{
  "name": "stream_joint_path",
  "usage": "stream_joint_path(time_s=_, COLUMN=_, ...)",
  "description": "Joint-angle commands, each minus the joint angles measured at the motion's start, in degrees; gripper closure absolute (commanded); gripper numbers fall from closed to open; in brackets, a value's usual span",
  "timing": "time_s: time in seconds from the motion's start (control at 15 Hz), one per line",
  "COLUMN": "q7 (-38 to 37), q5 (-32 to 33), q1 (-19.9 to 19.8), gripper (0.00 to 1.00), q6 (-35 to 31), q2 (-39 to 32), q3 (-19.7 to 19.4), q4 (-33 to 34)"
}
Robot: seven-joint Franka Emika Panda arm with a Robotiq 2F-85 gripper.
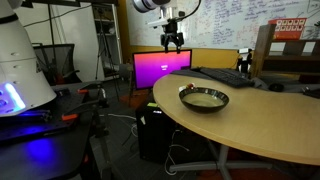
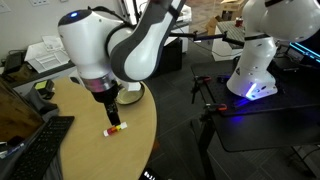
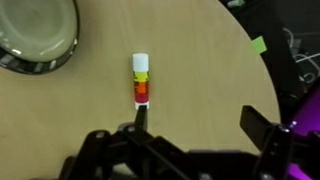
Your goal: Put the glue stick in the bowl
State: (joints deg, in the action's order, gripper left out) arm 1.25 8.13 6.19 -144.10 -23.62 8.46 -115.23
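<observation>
The glue stick (image 3: 141, 80) is below my gripper, toward the left in the wrist view. My gripper moves that way and down next, with its fingers on both sides of the glue stick's orange and red part.
The glue stick (image 3: 141, 80) is a short white stick with an orange and red band. It lies on the wooden table, also seen in an exterior view (image 2: 115, 128). The bowl (image 3: 35, 35) is dark-rimmed with a pale inside. It sits up and left of the stick in the wrist view, and shows in both exterior views (image 1: 204, 98) (image 2: 131, 93), partly behind the arm in one. My gripper (image 3: 197, 122) is open and empty above the table, its left finger just below the stick's red end. It also shows in both exterior views (image 1: 172, 40) (image 2: 110, 108).
A black keyboard (image 1: 222, 75) (image 2: 40, 145) lies on the round table. A monitor (image 1: 160, 68) stands behind it. A white robot with blue light (image 2: 255, 60) stands off the table. The table's curved edge (image 3: 262, 90) is close on the right, with a green tag (image 3: 259, 44).
</observation>
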Motion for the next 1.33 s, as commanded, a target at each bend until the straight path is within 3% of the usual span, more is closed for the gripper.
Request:
stream_joint_path(time_s=0.0, q7=-0.3, q5=1.8, q1=2.3, gripper=0.0, q6=2.1, q2=-8.7, q3=-2.9, q4=9.3)
stream_joint_path(time_s=0.4, q7=1.8, q5=-0.4, q1=1.1, gripper=0.0, q6=5.0, q2=-21.1, q3=-4.1, q4=21.0)
stream_joint_path(time_s=1.07, q7=3.3, q5=-1.0, q1=-0.4, gripper=0.0, q6=14.4, q2=-33.1, q3=-4.7, q4=35.7)
stream_joint_path(time_s=1.27, q7=3.7, q5=-1.5, q1=-0.7, gripper=0.07, q6=16.3, q2=-36.2, q3=-4.6, q4=39.8)
